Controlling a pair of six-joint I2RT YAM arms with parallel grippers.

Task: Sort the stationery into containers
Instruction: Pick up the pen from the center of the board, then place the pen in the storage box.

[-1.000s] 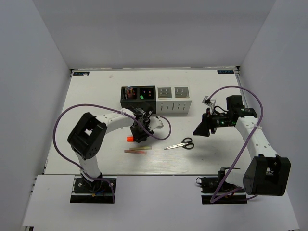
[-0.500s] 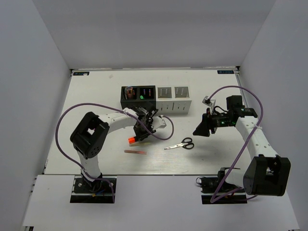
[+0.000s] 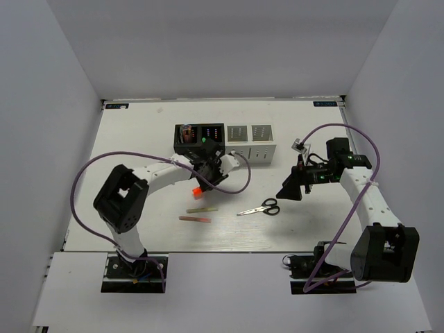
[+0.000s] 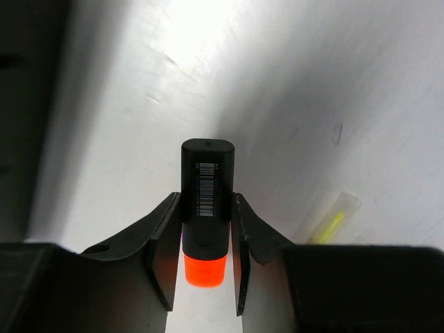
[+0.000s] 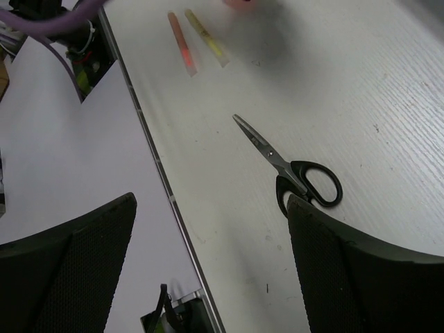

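The second black box already holds a green-ended item. So the left gripper rises next, swings outward with a turn above that box, then lowers.
My left gripper (image 3: 202, 182) is shut on a black highlighter with an orange end (image 4: 205, 208) and holds it above the table, just in front of the row of four joined boxes (image 3: 223, 144). The orange end (image 3: 196, 191) shows below the gripper in the top view. A thin yellow stick (image 3: 202, 209) and a pink stick (image 3: 195, 219) lie on the table below it; the yellow one also shows in the left wrist view (image 4: 331, 223). Black-handled scissors (image 3: 259, 207) lie mid-table. My right gripper (image 3: 291, 189) is open and empty, hovering right of the scissors (image 5: 295, 173).
The two black boxes at the left hold items: a pink tube (image 3: 185, 132) in the first, a green-ended one (image 3: 205, 140) in the second. The two white boxes (image 3: 250, 136) look empty. A purple cable (image 3: 236, 187) loops near my left wrist. The table's near edge (image 5: 149, 149) is close.
My left gripper has lifted the orange-ended highlighter off the table and moved it up toward the boxes, uncovering the yellow stick. The right arm has barely moved.
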